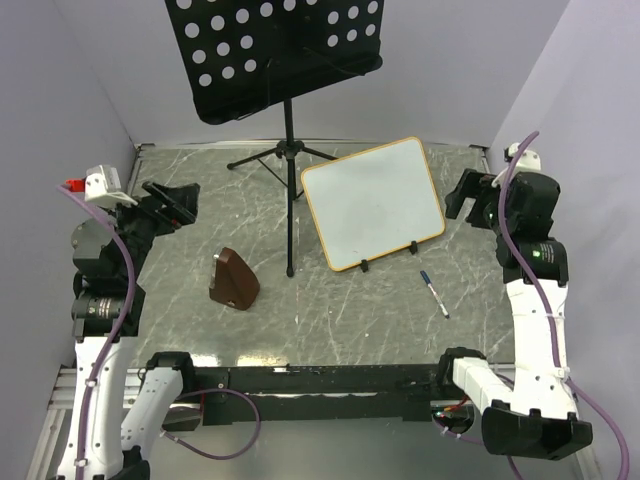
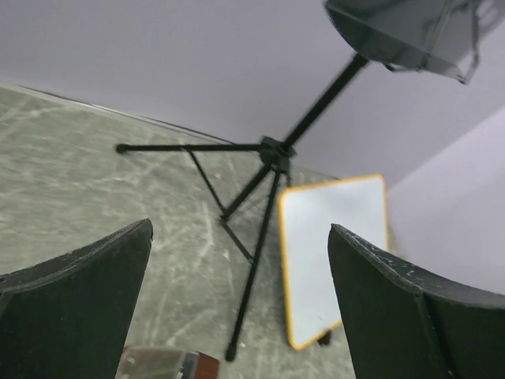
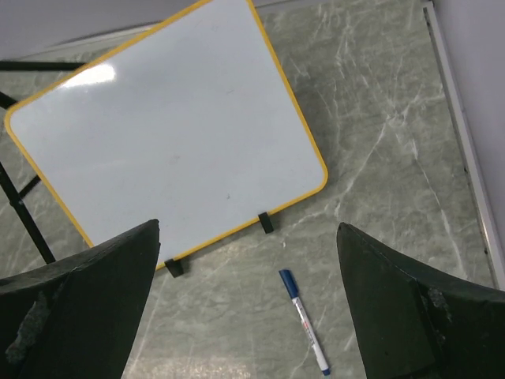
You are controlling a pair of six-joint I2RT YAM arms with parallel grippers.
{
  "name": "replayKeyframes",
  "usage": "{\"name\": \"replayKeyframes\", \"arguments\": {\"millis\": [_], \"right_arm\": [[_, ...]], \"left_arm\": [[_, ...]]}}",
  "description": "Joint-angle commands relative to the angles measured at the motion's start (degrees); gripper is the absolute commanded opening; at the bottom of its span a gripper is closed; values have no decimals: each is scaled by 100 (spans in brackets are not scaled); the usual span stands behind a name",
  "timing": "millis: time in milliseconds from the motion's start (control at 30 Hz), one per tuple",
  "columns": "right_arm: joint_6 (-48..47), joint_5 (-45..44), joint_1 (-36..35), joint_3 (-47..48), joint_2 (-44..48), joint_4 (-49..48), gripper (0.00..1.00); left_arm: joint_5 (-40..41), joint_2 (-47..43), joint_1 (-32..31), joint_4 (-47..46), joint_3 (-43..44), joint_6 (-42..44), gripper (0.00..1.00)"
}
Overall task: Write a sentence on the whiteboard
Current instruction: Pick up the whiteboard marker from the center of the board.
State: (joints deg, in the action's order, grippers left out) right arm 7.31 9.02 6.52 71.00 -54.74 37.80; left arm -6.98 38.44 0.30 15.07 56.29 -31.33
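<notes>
Next, my right gripper moves back and down onto the marker's white body [image 1: 438, 298] [image 3: 309, 328], which lies below it and nearer my base, keeping the marker's blue cap free.
The whiteboard [image 1: 372, 203] with a tan-orange frame lies at the back right of the table on two black clip feet. Its face is blank; no sentence shows on it. It also shows in the right wrist view [image 3: 166, 134] and the left wrist view [image 2: 331, 253]. A capped blue marker [image 1: 434, 293] lies on the table in front of the board's right corner, also seen in the right wrist view [image 3: 304, 321]. My right gripper [image 1: 458, 197] is open and empty, raised right of the board. My left gripper [image 1: 172, 203] is open and empty at the far left.
A black perforated music stand [image 1: 275, 50] on a tripod [image 1: 290, 180] stands at the back centre, one leg reaching to the board's left. A brown wedge-shaped object [image 1: 233, 279] sits left of centre. Walls close in on both sides.
</notes>
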Motion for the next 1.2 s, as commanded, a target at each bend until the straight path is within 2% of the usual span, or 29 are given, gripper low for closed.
{"name": "replayKeyframes", "arguments": {"millis": [0, 67, 100, 133, 300, 367, 400, 500, 533, 633, 867, 1033, 1167], "right_arm": [[-352, 371, 7, -244, 253, 34, 100], [-1053, 679, -2, -481, 463, 17, 100], [-1317, 1281, -11, -604, 551, -9, 100], [-1868, 1513, -11, -884, 648, -79, 100], [-2664, 1656, -204, -1168, 606, 429, 100], [-3049, 1840, -195, -1036, 212, 1050, 100], [-3112, 1875, -195, -1027, 79, 1184, 100], [-3490, 2139, -143, -1070, -291, 1545, 100], [-3569, 2122, -125, -1201, -335, 1520, 100], [-3806, 1991, -99, -1369, -519, 1520, 100], [-4431, 1201, 77, -2098, -977, 1274, 98], [-4695, 980, 68, -2617, -1520, 932, 82], [-4467, 567, 60, -2671, -2074, 221, 78]], "left_arm": [[-1005, -3, 14, -13, 163, -356, 97], [-1470, 85, 14, -39, 198, -374, 96], [-1603, 181, 14, -39, 250, -391, 97], [-1778, 234, 14, -39, 277, -356, 97], [-2474, 515, 14, -145, 268, -356, 99], [-2518, 638, -327, -40, 347, -304, 97], [-2431, 769, -485, 117, 478, -182, 97], [-1520, 1068, -1608, 434, 750, 143, 97], [-1099, 1148, -2177, 522, 812, 215, 97], [-604, 1333, -2840, 699, 849, 277, 97], [-637, 964, -3184, -135, -3, -408, 97], [-638, 1025, -3343, -303, -145, -462, 97], [-646, 1113, -3352, -347, -198, -374, 97]]}}
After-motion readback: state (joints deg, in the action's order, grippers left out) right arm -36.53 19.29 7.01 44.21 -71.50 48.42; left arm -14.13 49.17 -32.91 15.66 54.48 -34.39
